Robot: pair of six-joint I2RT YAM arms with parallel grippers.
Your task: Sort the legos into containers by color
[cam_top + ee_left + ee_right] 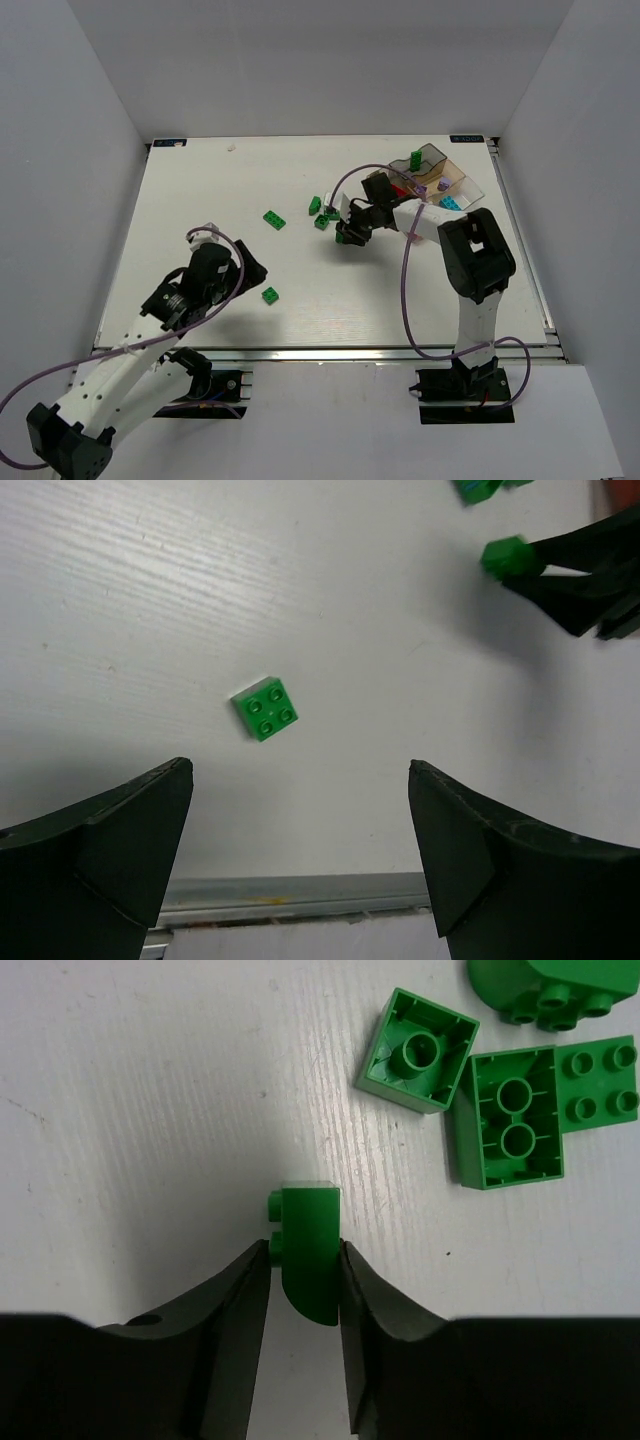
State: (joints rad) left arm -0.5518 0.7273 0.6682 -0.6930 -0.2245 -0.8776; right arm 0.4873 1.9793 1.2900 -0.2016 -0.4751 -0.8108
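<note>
My left gripper will go down, open, toward the right in the top view and close on the sides of the green brick just ahead, since it lies alone.
My right gripper (305, 1252) is shut on a green brick (308, 1245) with one rounded end, held on edge low over the white table. In the top view this gripper (344, 238) is left of the smoky tray (470, 180). The tray holds a green brick (415, 160), red (400, 190), purple (442, 185) and cyan (452, 203) pieces. My left gripper (300, 780) is open and empty, with a green 2x2 brick (266, 709) lying just ahead of it. In the top view the left gripper (256, 270) is close to that brick (270, 295).
Loose green bricks (598, 1080) lie right beside the right gripper (418, 1050) (512, 1115); the top view shows this cluster (321, 213). Another green brick (274, 220) lies alone mid-table. The table's metal front rail (300, 895) is just under my left gripper.
</note>
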